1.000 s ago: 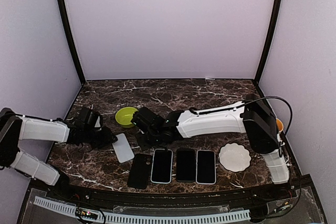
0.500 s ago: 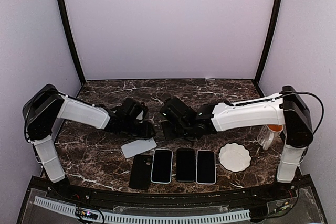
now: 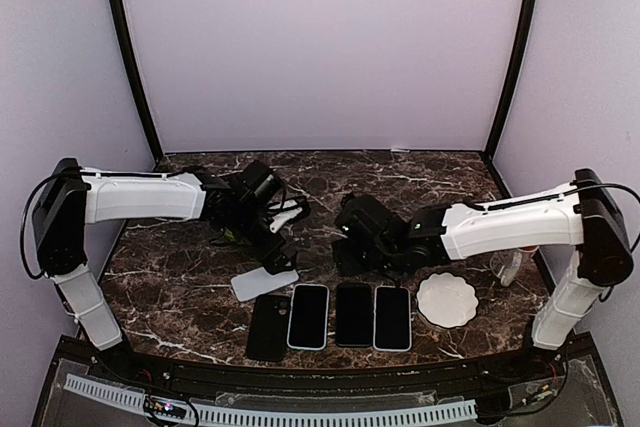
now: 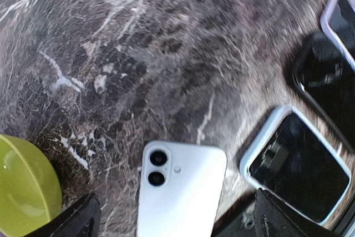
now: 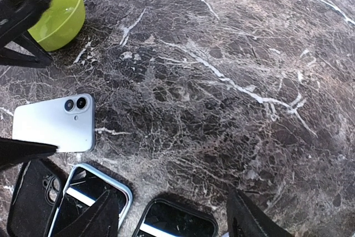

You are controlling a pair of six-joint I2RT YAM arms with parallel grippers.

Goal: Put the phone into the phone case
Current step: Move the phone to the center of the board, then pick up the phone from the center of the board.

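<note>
The open fingers are on either side of the white phone. The left gripper moves down over its lens end point(image 3: 283, 281) point(image 4: 178, 178) next and closes on the phone's long edges.
The phone point(image 3: 265, 282) is white and lies face down, crosswise, just left of the phone row; its back with two lenses point(image 4: 180, 192) fills the bottom of the left wrist view. My left gripper point(image 3: 281, 247) hovers over it, open, with one finger on each side of the phone point(image 4: 176, 206) and nothing gripped. The black phone case point(image 3: 268, 327) lies at the near edge, beside the phone point(image 5: 52, 123) and showing its camera cut-out point(image 5: 36, 198). My right gripper point(image 3: 346, 253) hangs open over bare marble point(image 5: 172, 209) behind the row.
Three other phones lie side by side: a blue-edged one point(image 3: 308, 315), a black one point(image 3: 353, 314) and a light one point(image 3: 392, 317). A white scalloped plate point(image 3: 447, 299) sits to their right. A green bowl point(image 5: 58, 18) stands behind the left gripper.
The phone has turned from lengthways to crosswise and shifted right. My left gripper swung right over it and opened wide. The right gripper drew back to the right and opened wider.
</note>
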